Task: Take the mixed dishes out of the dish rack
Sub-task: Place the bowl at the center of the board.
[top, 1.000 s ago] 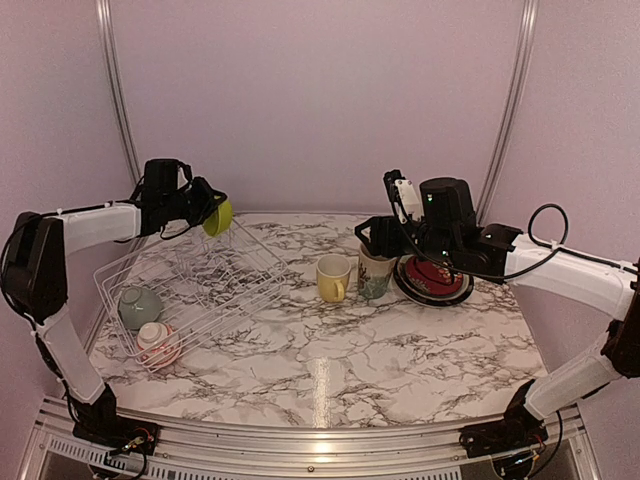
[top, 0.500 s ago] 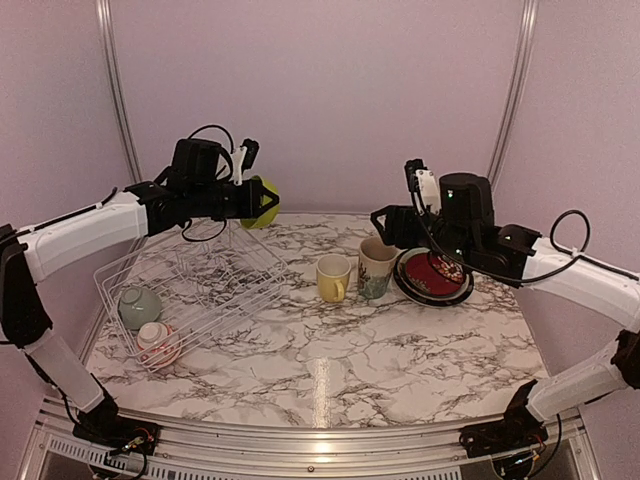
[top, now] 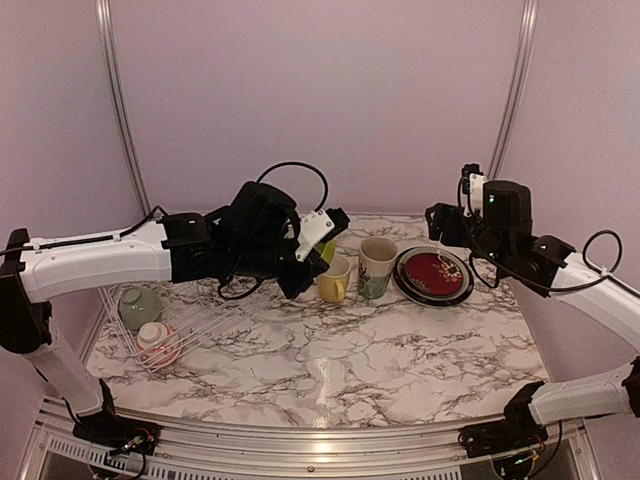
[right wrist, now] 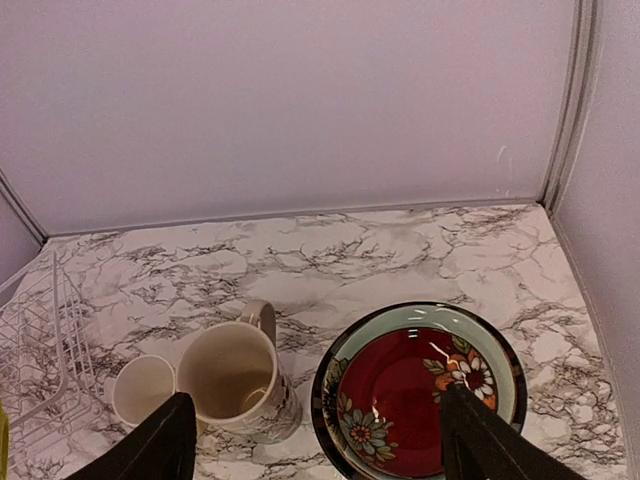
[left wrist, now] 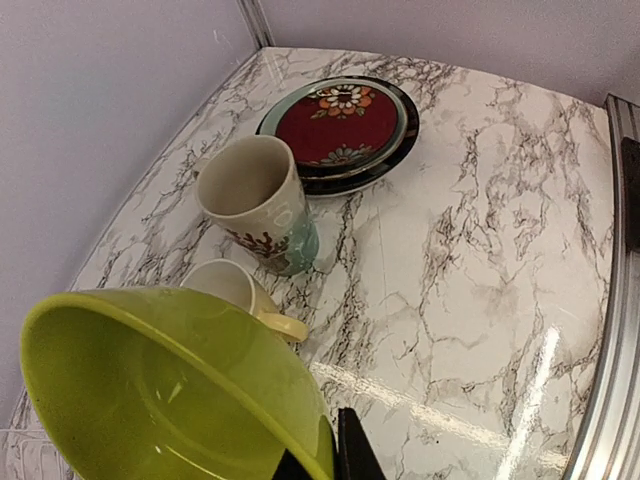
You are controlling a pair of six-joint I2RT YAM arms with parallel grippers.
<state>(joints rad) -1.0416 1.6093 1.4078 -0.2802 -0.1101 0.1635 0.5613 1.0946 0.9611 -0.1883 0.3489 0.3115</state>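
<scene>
Next, my left gripper moves back and down and releases the bowl onto the tabletop in front of the beige mug, since that marble part is bare.
My left gripper (top: 310, 258) is shut on the rim of a lime-green bowl (left wrist: 150, 390), which hangs tilted just above the yellow mug (left wrist: 235, 290). From above, only a sliver of that bowl (top: 328, 249) shows behind the arm. A beige mug (top: 376, 266) stands beside the yellow mug (top: 333, 278). Further right lie stacked plates (top: 432, 275), a red patterned one on top. Open and empty, my right gripper (right wrist: 315, 400) hovers over the plates (right wrist: 420, 390) and the beige mug (right wrist: 235, 375). The white wire dish rack (top: 205, 305) stands at the left.
In the rack's near-left corner sit a pale green cup (top: 140, 305) and a red-patterned bowl (top: 158, 343). The rack's edge (right wrist: 40, 350) shows at the left of the right wrist view. Walls close the back and both sides, and a metal rail (top: 320, 440) runs along the front.
My left arm has swung from above the rack rightward to the mugs, carrying the lime-green bowl. My right gripper has pulled up and back to the right from the beige mug and opened wider.
</scene>
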